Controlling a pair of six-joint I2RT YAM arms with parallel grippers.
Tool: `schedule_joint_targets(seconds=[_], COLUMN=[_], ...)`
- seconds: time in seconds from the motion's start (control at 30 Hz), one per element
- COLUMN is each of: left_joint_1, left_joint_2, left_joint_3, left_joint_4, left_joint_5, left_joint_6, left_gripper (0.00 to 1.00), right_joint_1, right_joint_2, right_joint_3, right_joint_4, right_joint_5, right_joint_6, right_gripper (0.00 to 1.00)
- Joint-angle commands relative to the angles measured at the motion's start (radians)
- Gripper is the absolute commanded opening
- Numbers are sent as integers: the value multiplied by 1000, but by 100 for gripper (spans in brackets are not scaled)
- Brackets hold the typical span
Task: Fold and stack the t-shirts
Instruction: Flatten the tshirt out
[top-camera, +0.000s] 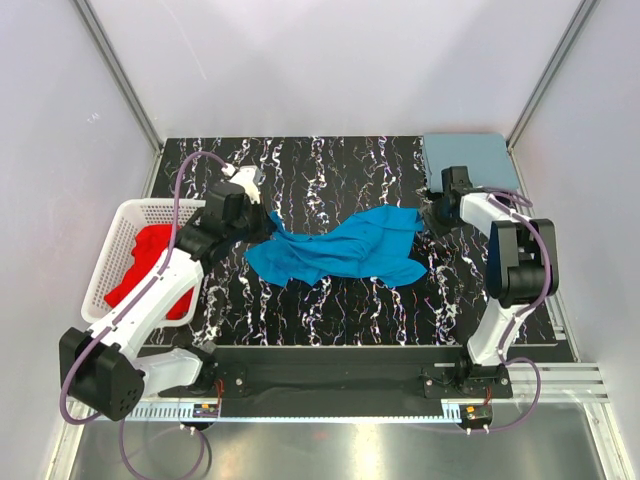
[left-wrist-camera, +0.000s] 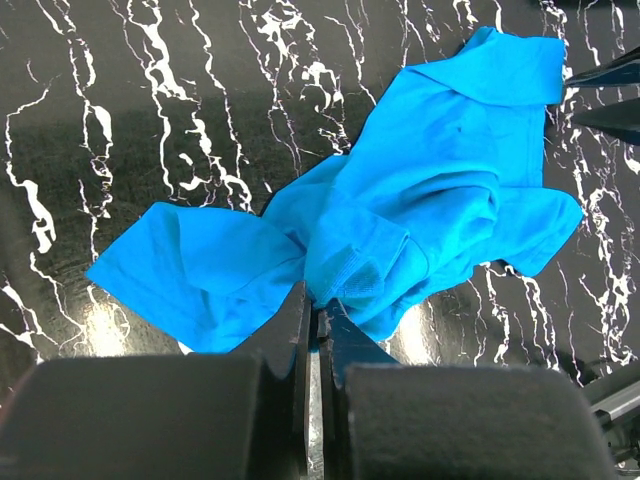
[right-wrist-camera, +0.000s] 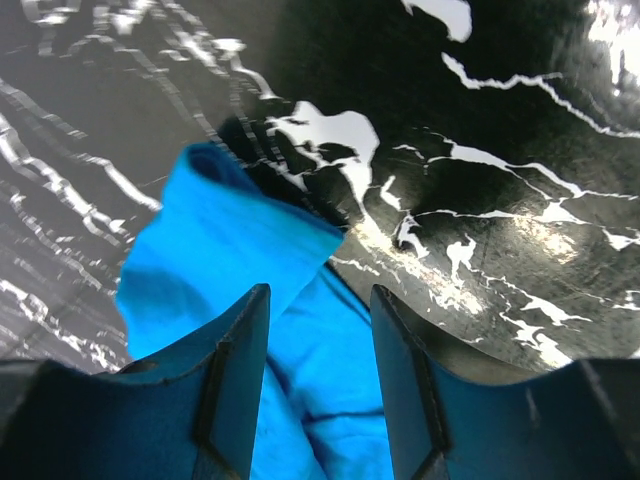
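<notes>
The right gripper moves down a little next and eases further over the blue shirt's folded corner, as that cloth edge still lies just below its open fingertips.
A bright blue t-shirt (top-camera: 340, 250) lies crumpled across the middle of the black marbled table. My left gripper (top-camera: 262, 222) is at its left end, shut on a fold of the blue cloth (left-wrist-camera: 420, 200), with the jaws pressed together (left-wrist-camera: 320, 305). My right gripper (top-camera: 432, 215) is open at the shirt's right end. Its two fingers straddle an edge of the blue cloth (right-wrist-camera: 230, 260) without closing on it (right-wrist-camera: 320, 300). A dusty grey-blue shirt (top-camera: 470, 160) lies folded flat at the back right corner. Red shirts (top-camera: 150, 265) lie in the basket at the left.
A white lattice basket (top-camera: 108, 250) stands at the table's left edge beside my left arm. White walls with metal posts close in the back and both sides. The table's front edge (top-camera: 340, 350) runs just ahead of the arm bases.
</notes>
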Motion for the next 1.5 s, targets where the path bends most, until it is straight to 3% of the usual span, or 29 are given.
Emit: schedule_joint_targets(seconds=[0.0, 0.2, 0.3, 0.33, 0.4, 0.53, 0.63, 0.67, 0.7, 0.73, 0.77, 0.8, 0.87, 1.0, 1.2, 1.37, 1.47], left_joint_1=[5, 5, 5, 5, 5, 7, 8, 11, 17, 17, 17, 17, 17, 17, 17, 17, 17], left_joint_2=[-33, -39, -43, -45, -43, -39, -37, -36, -5, -5, 22, 39, 39, -16, -134, -177, -198], left_joint_3=[-10, -19, -25, -27, -28, -7, 99, 184, 399, 401, 462, 617, 686, 757, 766, 751, 684], left_joint_4=[69, 77, 89, 94, 101, 95, 39, 20, -72, -73, -101, -153, -188, -222, -268, -284, -271], left_joint_5=[32, 41, 47, 50, 59, 47, -33, -66, -117, -117, -111, -100, -87, -18, -10, 45, 108], left_joint_6=[-6, -12, -18, -23, -29, -39, 5, 20, 74, 74, 91, 99, 100, 97, 76, 77, 53], left_gripper=[0, 0, 0, 0, 0, 0, 0, 0, 0, 0, 0, 0, 0, 0, 0, 0, 0], right_joint_1=[18, 18, 20, 20, 20, 17, 14, 10, -2, -2, -2, -3, -5, -20, -20, -20, -20], right_joint_2=[32, 66, 85, 89, 97, 48, -61, -123, -248, -250, -280, -364, -383, -449, -549, -611, -668], right_joint_3=[25, 28, 13, 10, 16, 52, 175, 218, 445, 447, 486, 561, 644, 877, 996, 1010, 924], right_joint_4=[12, 42, 78, 85, 76, 41, -84, -120, -289, -290, -315, -359, -417, -609, -678, -669, -646], right_joint_5=[42, 71, 81, 78, 94, 127, 215, 227, 267, 281, 292, 316, 342, 373, 348, 295, 281], right_joint_6=[93, 117, 124, 118, 105, 47, -74, -143, -236, -237, -273, -306, -333, -361, -384, -416, -430], right_gripper=[51, 49, 41, 25, 0, 0, 0, 0, 0, 0, 0, 0, 0, 0, 0, 0, 0])
